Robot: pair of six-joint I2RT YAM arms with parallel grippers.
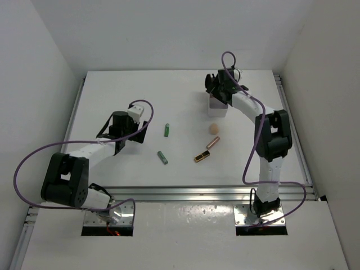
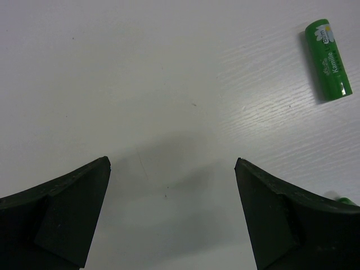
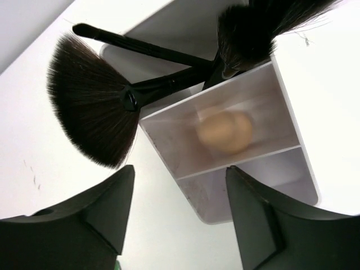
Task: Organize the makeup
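Observation:
I will move my right gripper back past that side of the box and down to the second peach sponge, which is outside by the box's near side.
My right gripper hangs open and empty over the white compartmented box at the back. In the right wrist view the gripper frames the box, which holds a black fan brush, another black brush and a peach sponge. On the table lie a second peach sponge, a rose-gold tube, a gold-black lipstick and two green tubes. My left gripper is open and empty, left of the tubes. In its wrist view the gripper is over bare table, with one green tube at the upper right.
The white table is walled in by white panels at the back and both sides. An aluminium rail runs along its near edge. Purple cables loop from both arms.

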